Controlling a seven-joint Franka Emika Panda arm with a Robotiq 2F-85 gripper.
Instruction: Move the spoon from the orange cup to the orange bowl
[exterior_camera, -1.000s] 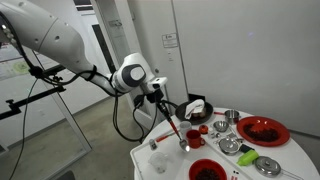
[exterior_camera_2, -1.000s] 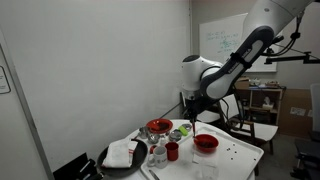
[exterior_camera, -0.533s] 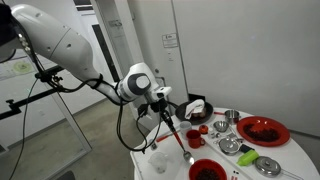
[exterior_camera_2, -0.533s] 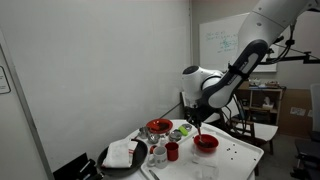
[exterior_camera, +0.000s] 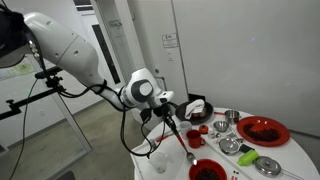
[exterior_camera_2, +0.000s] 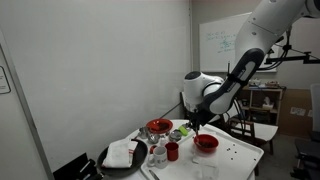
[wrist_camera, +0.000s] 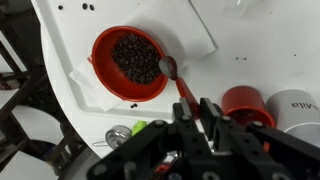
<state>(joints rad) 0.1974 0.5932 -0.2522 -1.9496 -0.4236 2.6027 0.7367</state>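
Observation:
The orange bowl's rim below just meets the spoon's head. I next need to move my gripper left in the wrist view to the bowl, then lower and release.
My gripper [wrist_camera: 200, 108] is shut on the red handle of the spoon [wrist_camera: 176, 78]. In the wrist view its greyish head hangs at the right rim of the orange bowl [wrist_camera: 103, 50], which holds dark bits. The orange cup [wrist_camera: 248, 105] stands to the right of the handle, apart from the spoon. In both exterior views the gripper [exterior_camera: 166, 110] [exterior_camera_2: 196, 120] holds the spoon [exterior_camera: 184, 143] slanting down toward the bowl [exterior_camera: 205, 170] [exterior_camera_2: 206, 143], with the cup [exterior_camera: 197, 139] [exterior_camera_2: 172, 151] beside it.
The round white table [exterior_camera: 150, 160] also carries a large red dish [exterior_camera: 262, 130], shiny metal cups [exterior_camera: 229, 145], a green item [exterior_camera: 246, 159] and a black frying pan with white cloth [exterior_camera_2: 122, 154]. A white sheet [wrist_camera: 195, 30] lies under the bowl. The table edge is near the bowl.
My gripper has moved with the spoon away from the cup, lower and nearer the bowl. The spoon head has come to the bowl's rim.

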